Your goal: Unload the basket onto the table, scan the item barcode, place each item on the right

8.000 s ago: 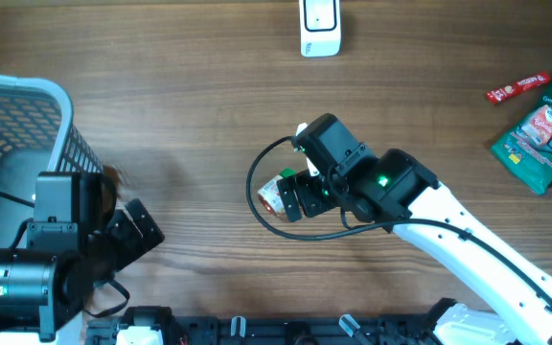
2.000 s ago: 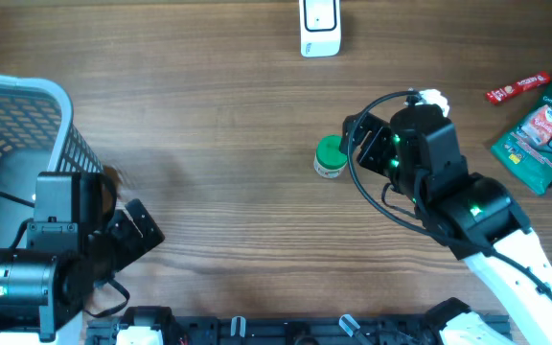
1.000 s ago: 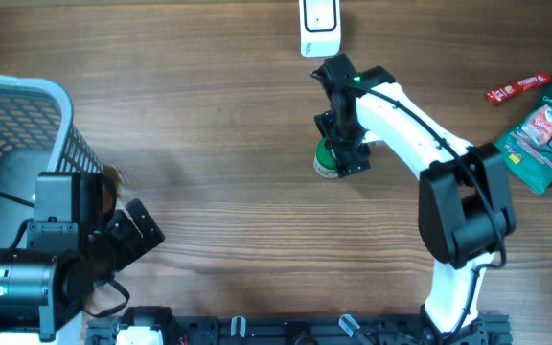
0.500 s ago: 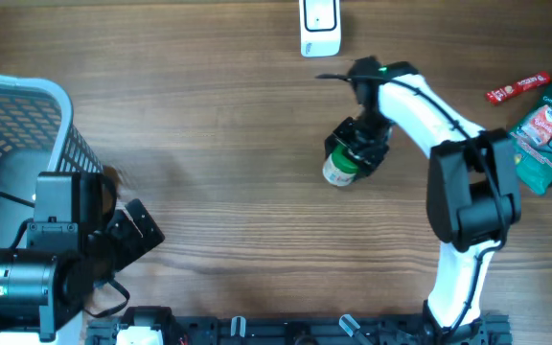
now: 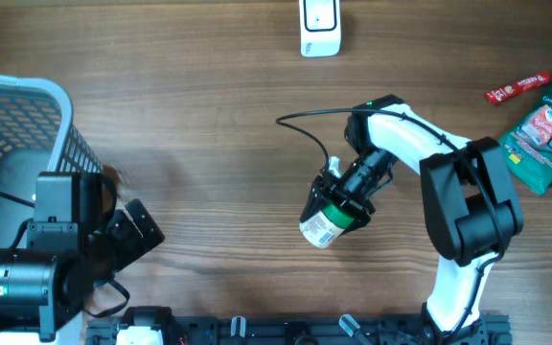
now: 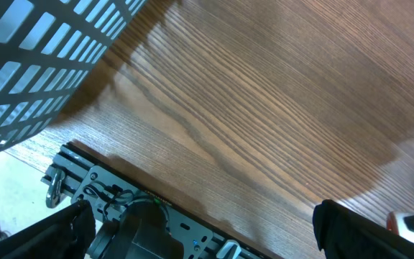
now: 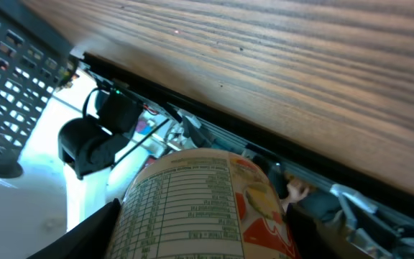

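Note:
I next need to move my right gripper outward to the scanner (image 5: pixel 320 27), then across, down beside the green packets to release, as they're to its right in the overhead view.
The item is a round canister (image 5: pixel 322 226) with a white printed label and a green lid. It hangs tilted over the middle of the table, bottom end toward the front edge. My right gripper (image 5: pixel 341 203) is shut on its sides near the lid. In the right wrist view the canister (image 7: pixel 200 208) fills the space between the dark fingers (image 7: pixel 92 236), showing a nutrition table; no barcode shows. The white scanner (image 5: pixel 320 27) stands at the table's far edge. At the front left my left gripper (image 5: pixel 134 232) stands open and empty, and the left gripper (image 6: pixel 207 226) has wood and the black metal rail at the table's front edge below it.
A grey plastic basket (image 5: pixel 22 101) stands at the left edge, also seen (image 6: pixel 42 50) in the left wrist view. Green snack packets (image 5: pixel 544 125) and a red bar (image 5: pixel 517 86) lie at the far right. A black cable (image 5: pixel 305 125) loops from the right arm.
My right arm has closed on the canister, lifted it and carried it toward the front of the table, tilting it. The left arm has not moved.

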Motion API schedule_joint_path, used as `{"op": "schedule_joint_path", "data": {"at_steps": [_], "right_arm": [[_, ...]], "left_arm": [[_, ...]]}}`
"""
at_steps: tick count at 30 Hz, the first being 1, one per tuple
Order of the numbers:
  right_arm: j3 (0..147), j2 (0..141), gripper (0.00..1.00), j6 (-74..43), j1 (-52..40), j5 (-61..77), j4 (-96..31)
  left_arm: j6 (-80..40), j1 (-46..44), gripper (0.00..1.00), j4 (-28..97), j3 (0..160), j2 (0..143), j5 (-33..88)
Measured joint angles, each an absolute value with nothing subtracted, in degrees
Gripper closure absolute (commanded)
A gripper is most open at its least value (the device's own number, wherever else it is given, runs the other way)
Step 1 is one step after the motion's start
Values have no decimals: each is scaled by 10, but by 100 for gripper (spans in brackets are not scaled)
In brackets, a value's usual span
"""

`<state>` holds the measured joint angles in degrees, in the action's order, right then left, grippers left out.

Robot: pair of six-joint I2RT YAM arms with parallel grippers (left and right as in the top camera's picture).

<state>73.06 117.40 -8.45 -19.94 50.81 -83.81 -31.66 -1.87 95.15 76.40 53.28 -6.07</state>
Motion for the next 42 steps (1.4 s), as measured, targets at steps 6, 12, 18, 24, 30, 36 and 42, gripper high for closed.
{"op": "schedule_joint_path", "data": {"at_steps": [6, 12, 18, 24, 30, 36, 42], "right_arm": [[721, 1174, 53, -272, -246, 516, -767], [720, 1164, 65, -331, -279, 519, -771], [717, 897, 64, -357, -279, 403, -773], [716, 634, 48, -468, -279, 141, -666], [716, 580, 47, -528, -279, -48, -573], [716, 706, 51, -508, -278, -201, -437], [713, 882, 51, -353, -278, -226, -173]], "left_arm": [[-317, -19, 0, 952, 764, 533, -61], [-317, -19, 0, 952, 764, 533, -61], [-317, -19, 0, 952, 764, 533, -61], [-317, -19, 0, 952, 764, 533, -61], [-317, -19, 0, 952, 764, 533, -61], [-317, -19, 0, 952, 764, 533, -61], [-317, -19, 0, 952, 764, 533, -60]]}}
